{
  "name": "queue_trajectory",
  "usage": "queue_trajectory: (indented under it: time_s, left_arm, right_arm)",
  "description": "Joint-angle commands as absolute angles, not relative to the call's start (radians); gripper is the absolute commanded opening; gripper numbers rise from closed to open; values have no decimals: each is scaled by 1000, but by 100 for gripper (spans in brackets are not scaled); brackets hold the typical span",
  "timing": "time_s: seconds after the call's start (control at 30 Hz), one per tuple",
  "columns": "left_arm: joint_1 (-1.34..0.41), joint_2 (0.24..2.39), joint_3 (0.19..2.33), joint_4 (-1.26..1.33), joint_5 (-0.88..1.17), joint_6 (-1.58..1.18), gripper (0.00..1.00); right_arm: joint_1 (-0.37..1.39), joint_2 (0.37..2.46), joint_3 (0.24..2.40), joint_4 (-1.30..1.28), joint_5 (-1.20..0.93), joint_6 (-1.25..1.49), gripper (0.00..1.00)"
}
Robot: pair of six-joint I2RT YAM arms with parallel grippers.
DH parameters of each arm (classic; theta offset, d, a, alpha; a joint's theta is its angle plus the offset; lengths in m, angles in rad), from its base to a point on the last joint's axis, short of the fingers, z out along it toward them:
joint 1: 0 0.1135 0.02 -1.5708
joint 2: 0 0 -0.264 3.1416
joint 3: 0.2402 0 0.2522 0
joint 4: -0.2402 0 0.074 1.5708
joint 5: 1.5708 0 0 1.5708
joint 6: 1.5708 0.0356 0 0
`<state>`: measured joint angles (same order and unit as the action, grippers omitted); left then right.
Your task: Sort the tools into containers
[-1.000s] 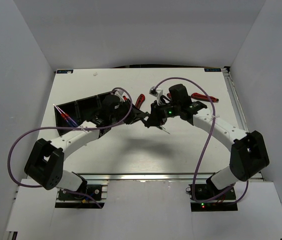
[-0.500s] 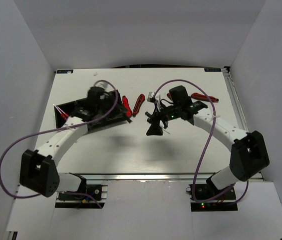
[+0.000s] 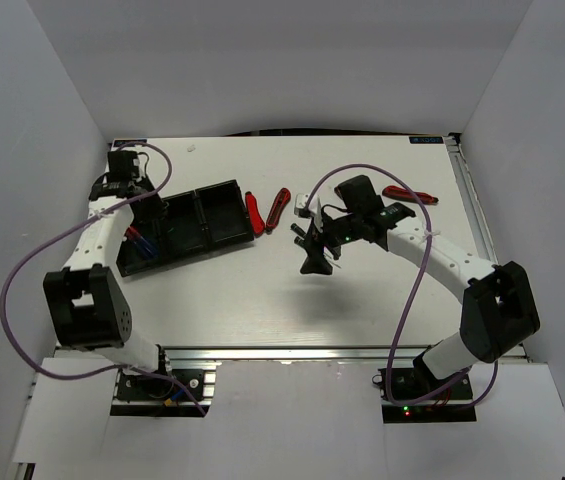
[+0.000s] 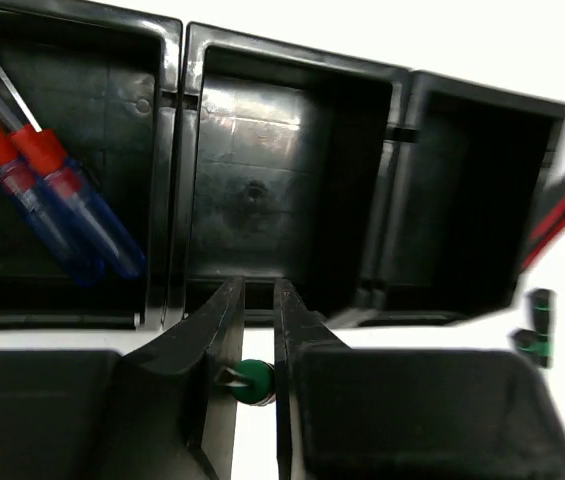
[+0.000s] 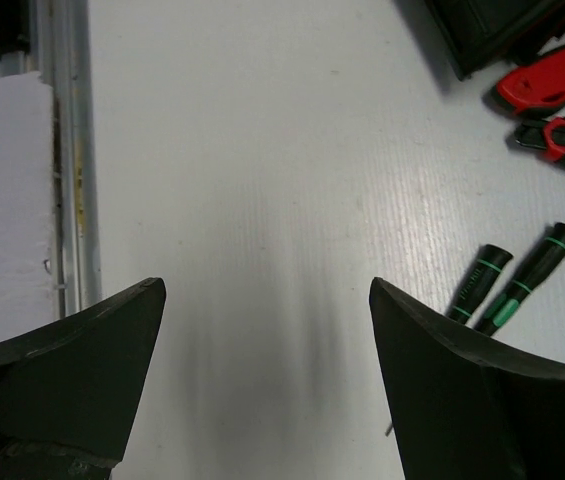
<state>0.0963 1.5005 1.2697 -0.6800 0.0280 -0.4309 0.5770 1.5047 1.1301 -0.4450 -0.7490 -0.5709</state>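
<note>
The farther screwdriver's handle (image 3: pixel 299 231) (image 5: pixel 524 284) is below and outward of my right gripper's open fingers. I should next move that gripper outward, turn it and lower it onto the handle.
The black three-compartment tray (image 3: pixel 184 226) lies at the left. Two blue-handled screwdrivers (image 4: pixel 57 205) rest in its left compartment, and the middle compartment (image 4: pixel 262 190) and the right one look empty. My left gripper (image 4: pixel 254 292) is shut on a black-and-green screwdriver (image 4: pixel 253 382), whose green end shows between the jaws. In the top view this left gripper (image 3: pixel 127 178) hangs at the tray's far left end. My right gripper (image 3: pixel 314 262) stands open over bare table, nothing between its jaws (image 5: pixel 267 290). Two black-and-green screwdrivers (image 5: pixel 507 285) lie below and outward of its jaws.
Two red-and-black cutters (image 3: pixel 266 210) lie side by side right of the tray, and a third cutter (image 3: pixel 409 195) lies at the far right. The same pair of cutters (image 5: pixel 554 105) shows in the right wrist view beside the tray corner (image 5: pixel 492 30). White walls enclose the table.
The two grippers met at the table's middle a second ago. My right gripper has opened and stayed; my left arm swung left across the tray to its far left end with the screwdriver.
</note>
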Motion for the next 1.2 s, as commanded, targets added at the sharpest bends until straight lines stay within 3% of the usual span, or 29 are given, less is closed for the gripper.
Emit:
queue_trajectory:
  time_s: [0.0, 0.17, 0.3, 0.33, 0.47, 0.73, 0.93, 1.03, 1.17]
  left_arm:
    - [97, 1554, 1336, -667, 23, -377, 0]
    - [95, 1641, 1368, -626, 48, -365, 5]
    - [95, 1669, 1365, -609, 74, -371, 29]
    - [95, 1672, 1362, -609, 80, -370, 42]
    - [97, 1660, 1347, -604, 94, -367, 57]
    - [97, 1549, 1330, -611, 121, -351, 62]
    - [95, 1356, 1194, -604, 190, -405, 62]
    - [95, 1247, 1100, -604, 215, -440, 62]
    - [95, 1129, 1006, -604, 245, -483, 63]
  right_arm:
    - [569, 1482, 1117, -368, -649, -539, 89]
    - [557, 1515, 1095, -250, -522, -453, 89]
    - [555, 1581, 1129, -236, -419, -390, 89]
    - [552, 1594, 1135, -238, -407, -384, 89]
    - [549, 1660, 1167, -241, -384, -362, 89]
    - [531, 1773, 1250, -245, -302, -285, 72]
    - [520, 1862, 1324, -225, -276, -272, 46]
    - [520, 1923, 1374, -235, -275, -268, 40]
    - [522, 1989, 1422, -230, -252, -275, 40]
